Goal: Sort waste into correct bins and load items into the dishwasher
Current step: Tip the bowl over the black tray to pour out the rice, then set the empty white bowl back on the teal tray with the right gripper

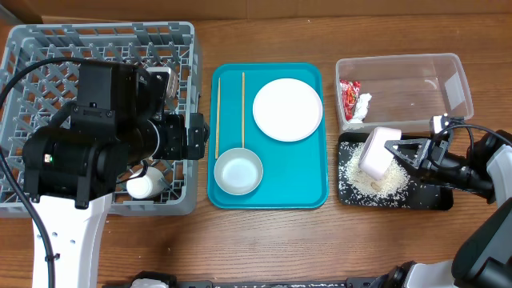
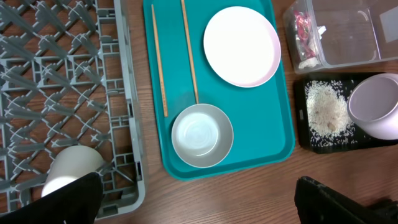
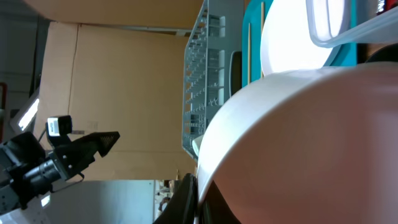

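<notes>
I need to turn the pink bowl in my right gripper upright next and lower it next to the small grey bowl, where the teal tray is empty.
My right gripper is shut on the rim of a pale pink bowl, holding it tipped over the black tray. Loose rice lies on that tray. The bowl fills the right wrist view, with my fingers pinching its edge. It also shows in the left wrist view. My left gripper is open and empty, above the table between the grey dish rack and the teal tray. The teal tray holds a white plate, a small grey bowl and two chopsticks.
A white cup lies in the rack's near right corner. A clear plastic bin behind the black tray holds a red wrapper. My left arm's body covers much of the rack in the overhead view.
</notes>
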Robot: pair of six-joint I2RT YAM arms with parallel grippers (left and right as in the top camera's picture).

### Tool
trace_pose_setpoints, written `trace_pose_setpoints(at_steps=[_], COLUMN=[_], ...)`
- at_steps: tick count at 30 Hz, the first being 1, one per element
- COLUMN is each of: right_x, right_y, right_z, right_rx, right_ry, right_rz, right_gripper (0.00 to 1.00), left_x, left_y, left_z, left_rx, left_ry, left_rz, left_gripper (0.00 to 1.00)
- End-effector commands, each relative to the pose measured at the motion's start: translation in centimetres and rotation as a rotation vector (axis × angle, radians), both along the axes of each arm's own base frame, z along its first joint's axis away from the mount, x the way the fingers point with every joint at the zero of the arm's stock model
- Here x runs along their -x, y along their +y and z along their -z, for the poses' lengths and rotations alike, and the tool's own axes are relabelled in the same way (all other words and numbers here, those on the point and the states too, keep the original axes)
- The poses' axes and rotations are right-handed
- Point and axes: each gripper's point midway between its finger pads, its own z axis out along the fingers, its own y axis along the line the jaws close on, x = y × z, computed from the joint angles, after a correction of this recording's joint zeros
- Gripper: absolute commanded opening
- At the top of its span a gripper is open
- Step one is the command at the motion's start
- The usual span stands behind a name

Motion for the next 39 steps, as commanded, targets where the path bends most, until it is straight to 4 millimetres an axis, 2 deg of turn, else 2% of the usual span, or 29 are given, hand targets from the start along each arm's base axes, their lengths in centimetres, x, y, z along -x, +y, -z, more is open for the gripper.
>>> trace_pose_setpoints(at_steps=[1,3,4,5,6,7,9,11,12,13,14,16,21,22,23,25,26,27,30,34,36,37,39], right_x=[-0.1,0.0,-0.1,0.1,0.4,0.1,-0.2,-0.1,-0.4,-0.3,0.0,1.0,3.8,4.5,4.7,4.1,3.1,2.6,1.5,-0.2,-0.4,-0.3,-0.6], right_y=[-0.2,-0.4,-0.5,-0.3,0.0,-0.5,-0.9,-0.8,-1.1,-0.9,-0.6,0.5,5.3,6.8,7.5,8.0,7.8,9.1,13.8,16.2,17.6,18.3,18.6], right_z=[-0.4,0.5,0.5,-0.2,-0.6,0.3,0.2,0.4,0.8,0.4,0.0,-0.5,-1.5,-1.4,-1.0,2.1,4.5,5.5,5.9,7.6,9.2,10.8,12.7], right_rx=[0.009,0.094,0.024,0.001,0.050,0.089,-0.004,0.103,0.108,0.051,0.057,0.131,0.256,0.292,0.322,0.499,0.684,0.796,0.910,1.183,1.245,1.273,1.308], right_ry=[-0.063,-0.143,-0.013,-0.016,-0.129,-0.137,0.020,-0.119,-0.088,-0.008,-0.023,-0.102,-0.161,-0.157,-0.127,0.110,0.251,0.254,0.142,-0.021,-0.058,-0.065,-0.072], right_rz=[0.009,-0.025,0.005,0.010,-0.013,-0.017,0.030,-0.016,-0.011,0.009,-0.005,-0.087,-0.329,-0.397,-0.424,-0.405,-0.326,-0.311,-0.302,-0.230,-0.258,-0.310,-0.357], right_gripper=[0.04,0.04,0.04,0.04,0.04,0.04,0.04,0.04,0.04,0.04,0.04,0.04,0.04,0.04,0.04,0.04,0.04,0.04,0.04,0.08,0.08,0.08,0.10], left_x=[-0.2,-0.2,-0.2,-0.2,-0.2,-0.2,-0.2,-0.2,-0.2,-0.2,-0.2,-0.2,-0.2,-0.2,-0.2,-0.2,-0.2,-0.2,-0.2,-0.2,-0.2,-0.2,-0.2], left_y=[0.1,0.1,0.1,0.1,0.1,0.1,0.1,0.1,0.1,0.1,0.1,0.1,0.1,0.1,0.1,0.1,0.1,0.1,0.1,0.1,0.1,0.1,0.1], left_z=[-0.3,-0.3,-0.3,-0.3,-0.3,-0.3,-0.3,-0.3,-0.3,-0.3,-0.3,-0.3,-0.3,-0.3,-0.3,-0.3,-0.3,-0.3,-0.3,-0.3,-0.3,-0.3,-0.3], left_rx=[-0.001,-0.001,-0.001,-0.001,-0.001,-0.001,-0.001,-0.001,-0.001,-0.001,-0.001,-0.001,-0.001,-0.001,-0.001,-0.001,-0.001,-0.001,-0.001,-0.001,-0.001,-0.001,-0.001], left_ry=[-0.011,-0.011,-0.011,-0.011,-0.011,-0.011,-0.011,-0.011,-0.011,-0.011,-0.011,-0.011,-0.011,-0.011,-0.011,-0.011,-0.011,-0.011,-0.011,-0.011,-0.011,-0.011,-0.011], left_rz=[-0.008,-0.008,-0.008,-0.008,-0.008,-0.008,-0.008,-0.008,-0.008,-0.008,-0.009,-0.008,-0.008,-0.008,-0.008,-0.008,-0.008,-0.008,-0.008,-0.008,-0.009,-0.008,-0.008], left_gripper=[1.00,1.00,1.00,1.00,1.00,1.00,1.00,1.00,1.00,1.00,1.00,1.00,1.00,1.00,1.00,1.00,1.00,1.00,1.00,1.00,1.00,1.00,1.00])
